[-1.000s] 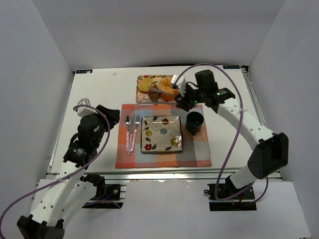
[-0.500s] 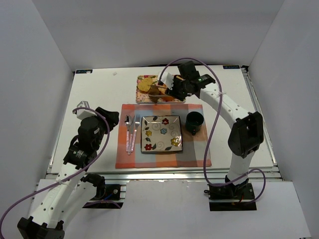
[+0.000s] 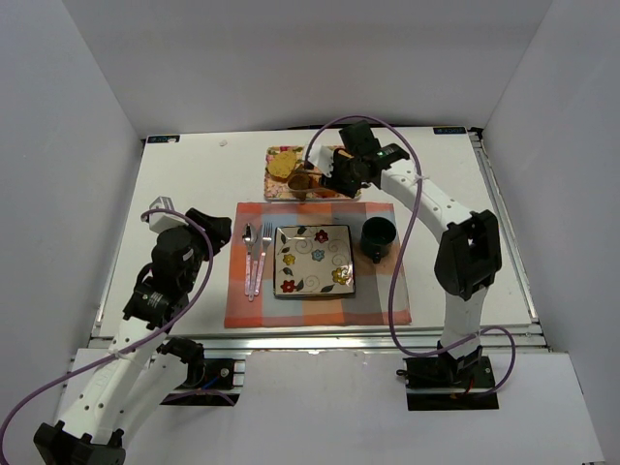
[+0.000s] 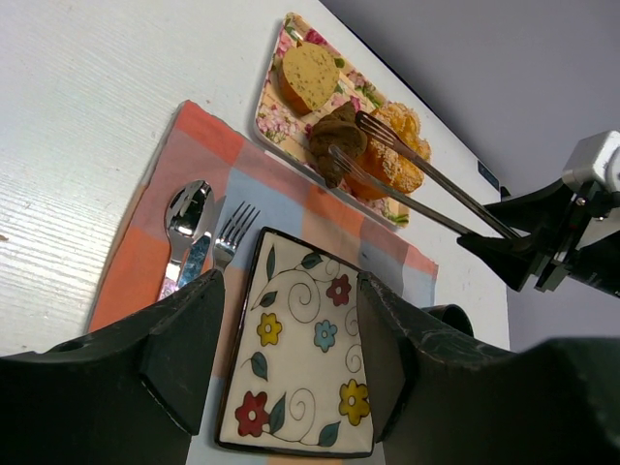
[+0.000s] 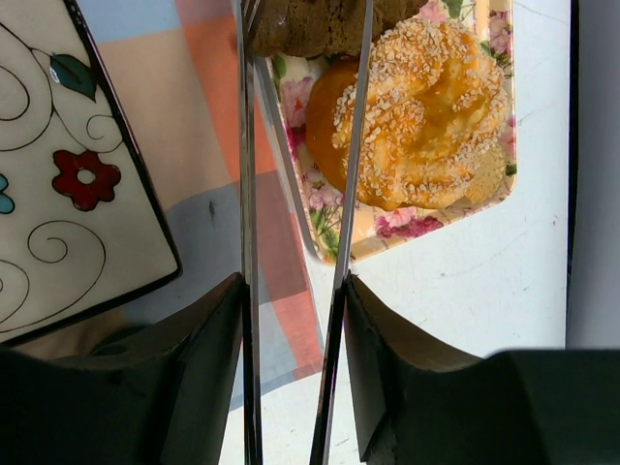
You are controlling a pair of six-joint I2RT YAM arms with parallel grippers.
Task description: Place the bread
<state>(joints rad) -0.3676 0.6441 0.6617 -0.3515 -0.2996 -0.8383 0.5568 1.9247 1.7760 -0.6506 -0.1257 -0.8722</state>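
My right gripper is almost in place, with the metal tongs' spread arms between its fingers. It will squeeze them, because the ends of the tongs are on both sides of the dark brown bread [image 3: 299,179].
A flowered tray [image 3: 274,190] at the back holds a yellow bread [image 3: 281,165], a dark brown bread [image 3: 299,179] and a sesame bun [image 3: 325,186]. My right gripper [image 3: 341,172] is shut on metal tongs [image 5: 244,242]. The tong tips stand on either side of the dark brown bread [image 5: 310,24], which rests on the tray next to the sesame bun [image 5: 426,116]. The left wrist view shows the tongs [image 4: 417,184] at the brown bread [image 4: 334,140]. A square flowered plate [image 3: 314,260] lies on the checked placemat [image 3: 387,300]. My left gripper [image 4: 291,358] is open and empty, to the left of the placemat.
A dark green cup [image 3: 379,235] stands on the placemat right of the plate. A spoon [image 3: 249,254] and a fork [image 3: 263,250] lie left of the plate. White walls enclose the table on three sides.
My right arm has swung left, bringing the tongs over the tray and onto the dark brown bread. The left arm has barely moved.
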